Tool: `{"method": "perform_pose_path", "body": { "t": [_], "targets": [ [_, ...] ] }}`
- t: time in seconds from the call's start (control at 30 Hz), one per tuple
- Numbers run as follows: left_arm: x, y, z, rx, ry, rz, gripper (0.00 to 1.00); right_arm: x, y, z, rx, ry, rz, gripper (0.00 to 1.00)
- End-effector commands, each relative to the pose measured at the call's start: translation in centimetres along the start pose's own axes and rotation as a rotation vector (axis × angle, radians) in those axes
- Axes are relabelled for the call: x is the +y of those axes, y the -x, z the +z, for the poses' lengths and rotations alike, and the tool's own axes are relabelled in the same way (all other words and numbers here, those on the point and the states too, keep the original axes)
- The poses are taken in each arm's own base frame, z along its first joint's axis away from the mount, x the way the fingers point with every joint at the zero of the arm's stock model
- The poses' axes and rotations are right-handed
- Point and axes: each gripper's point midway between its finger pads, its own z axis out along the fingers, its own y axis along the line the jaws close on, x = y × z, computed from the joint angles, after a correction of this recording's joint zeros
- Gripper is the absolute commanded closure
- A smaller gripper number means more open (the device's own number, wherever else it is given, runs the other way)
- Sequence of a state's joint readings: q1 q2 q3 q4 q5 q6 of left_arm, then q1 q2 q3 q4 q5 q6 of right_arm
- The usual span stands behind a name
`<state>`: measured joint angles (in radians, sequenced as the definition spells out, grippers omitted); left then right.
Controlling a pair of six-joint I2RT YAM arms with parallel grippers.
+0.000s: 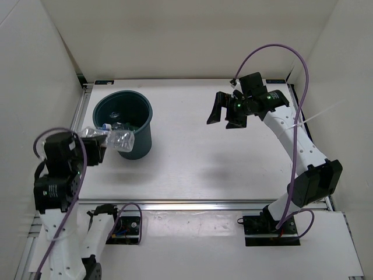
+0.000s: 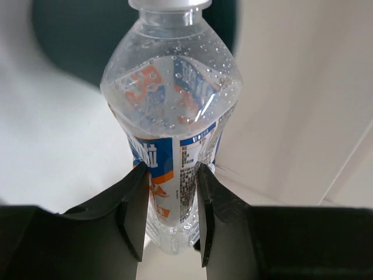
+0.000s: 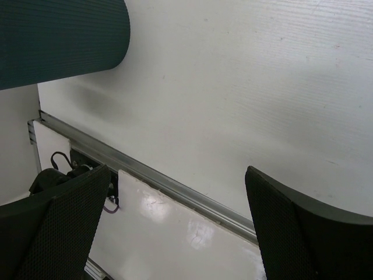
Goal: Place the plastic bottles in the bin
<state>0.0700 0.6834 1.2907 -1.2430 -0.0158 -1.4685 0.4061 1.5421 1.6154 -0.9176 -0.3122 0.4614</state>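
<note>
The bottle (image 1: 120,140) still hangs over the bin's near rim. My left gripper should carry it outward over the bin's opening (image 1: 123,109) next and release it there.
My left gripper (image 2: 172,175) is shut on the lower part of a clear plastic bottle (image 2: 172,87) with a blue and orange label and a white cap. In the top view this bottle (image 1: 120,140) lies sideways in the left gripper (image 1: 96,146), against the near left rim of the bin (image 1: 145,114), a round dark teal bucket. More clear plastic (image 1: 119,125) shows inside the bin. My right gripper (image 1: 227,114) hangs open over the far right of the table, with nothing between its fingers (image 3: 291,227).
White walls close the table on the left, back and right. A metal rail (image 3: 175,186) runs along the near edge. The bin's wall (image 3: 58,35) fills the upper left of the right wrist view, and the bin (image 2: 70,41) stands dark behind the bottle in the left wrist view.
</note>
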Motion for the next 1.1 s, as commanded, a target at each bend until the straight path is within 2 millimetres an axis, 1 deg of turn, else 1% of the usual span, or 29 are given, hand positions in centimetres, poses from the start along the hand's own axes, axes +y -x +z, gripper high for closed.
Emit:
{"method": "perform_pose_path", "body": {
  "t": [0.0, 0.03, 0.07, 0.1, 0.13, 0.17, 0.2, 0.23, 0.27, 0.3, 0.33, 0.37, 0.4, 0.43, 0.47, 0.5, 0.53, 0.57, 0.6, 0.67, 0.7, 0.73, 0.77, 0.8, 0.83, 0.87, 0.97, 1.03, 1.07],
  "targets": [
    [-6.9, 1.3, 1.6, -0.056, -0.169, 0.212, 0.73, 0.6, 0.4, -0.4, -0.024, 0.026, -0.014, 0.00],
    [-8.2, 1.5, 3.2, -0.063, -0.173, 0.279, 0.73, 0.8, 0.7, -0.6, -0.031, 0.030, -0.017, 0.00],
    [-11.8, 2.4, 2.9, -0.122, -0.279, 0.314, 0.73, 0.7, 0.6, -0.3, -0.020, 0.034, -0.014, 0.00],
    [-13.0, 2.9, 3.5, -0.156, -0.301, 0.417, 0.73, 0.7, 0.6, -0.3, -0.019, 0.034, -0.014, 0.00],
    [-14.4, 3.1, 5.3, -0.180, -0.286, 0.465, 0.73, 1.0, 0.8, -0.5, -0.028, 0.039, -0.018, 0.00],
    [-14.9, 3.2, 6.4, -0.197, -0.272, 0.520, 0.72, 1.0, 0.8, -0.5, -0.028, 0.039, -0.018, 0.00],
    [-15.0, 3.2, 7.7, -0.215, -0.248, 0.581, 0.72, 1.0, 0.8, -0.5, -0.028, 0.039, -0.018, 0.00],
    [-14.5, 3.3, 9.0, -0.231, -0.204, 0.656, 0.70, 1.0, 0.8, -0.5, -0.028, 0.039, -0.018, 0.00],
    [-13.8, 2.7, 11.1, -0.228, -0.159, 0.710, 0.68, 1.0, 0.8, -0.5, -0.028, 0.039, -0.018, 0.00],
    [-12.5, 2.3, 12.4, -0.222, -0.113, 0.762, 0.68, 1.0, 0.8, -0.5, -0.028, 0.039, -0.018, 0.00],
    [-11.7, 2.0, 13.1, -0.223, -0.082, 0.834, 0.66, 1.0, 0.8, -0.5, -0.028, 0.039, -0.018, 0.00],
    [-11.0, 0.9, 13.7, -0.213, -0.064, 0.882, 0.62, 0.8, 0.9, -0.5, -0.035, 0.026, -0.018, 0.00],
    [-10.6, 0.6, 13.8, -0.218, -0.051, 0.911, 0.19, 0.6, 1.0, -0.5, -0.039, 0.017, -0.017, 0.00],
    [-10.3, 0.1, 13.9, -0.221, -0.043, 0.934, 0.00, 0.4, 1.2, -0.5, -0.046, 0.003, -0.007, 0.00],
    [-10.0, -0.6, 12.8, -0.215, -0.050, 0.953, 0.00, 0.2, 1.1, -0.9, -0.055, -0.013, -0.006, 0.00],
    [-10.2, 0.0, 12.0, -0.260, -0.036, 0.954, 0.00, -0.1, 1.2, -0.9, -0.064, -0.030, 0.007, 0.00],
    [-10.9, 0.5, 10.7, -0.291, -0.047, 0.932, 0.00, -1.0, 1.4, -1.0, -0.071, -0.071, 0.019, 0.00],
    [-11.3, 1.3, 9.5, -0.327, -0.045, 0.896, 0.00, -1.1, 0.8, -1.0, -0.052, -0.081, 0.055, 0.00],
    [-11.3, 2.7, 7.4, -0.394, -0.038, 0.883, 0.00, -1.5, 0.7, -1.2, -0.045, -0.091, 0.066, 0.00],
    [-11.0, 4.2, 5.2, -0.466, -0.047, 0.820, 0.00, -1.9, 0.7, -1.9, -0.037, -0.099, 0.128, 0.00],
    [-9.9, 5.5, 3.1, -0.509, -0.063, 0.773, 0.00, -1.9, 0.7, -1.9, -0.037, -0.099, 0.128, 0.00],
    [-6.3, 6.1, 4.6, -0.530, 0.022, 0.795, 0.00, -2.1, 0.8, -2.4, -0.044, -0.103, 0.148, 0.00],
    [-4.6, 6.2, 4.9, -0.526, 0.034, 0.802, 0.00, -2.2, 0.3, -2.5, -0.040, -0.105, 0.150, 0.00],
    [-2.8, 6.8, 4.4, -0.536, 0.038, 0.804, 0.00, -2.6, 0.5, -2.7, -0.053, -0.106, 0.156, 0.00],
    [0.5, 6.3, 6.2, -0.493, 0.102, 0.860, 0.00, -2.4, 0.2, -3.1, -0.060, -0.103, 0.163, 0.00],
    [2.7, 6.4, 6.5, -0.473, 0.159, 0.895, 0.00, -3.1, 0.5, -3.0, -0.072, -0.119, 0.171, 0.00],
    [6.9, 7.0, 7.4, -0.479, 0.272, 0.865, 0.00, -4.2, 0.0, -3.5, -0.101, -0.172, 0.170, 0.00],
    [8.2, 7.9, 7.5, -0.526, 0.325, 0.847, 0.00, -4.6, 0.1, -3.6, -0.127, -0.187, 0.165, 0.00],
    [9.0, 9.0, 7.9, -0.593, 0.382, 0.870, 0.00, -5.0, 0.2, -4.0, -0.146, -0.203, 0.184, 0.00]
  ]
}}
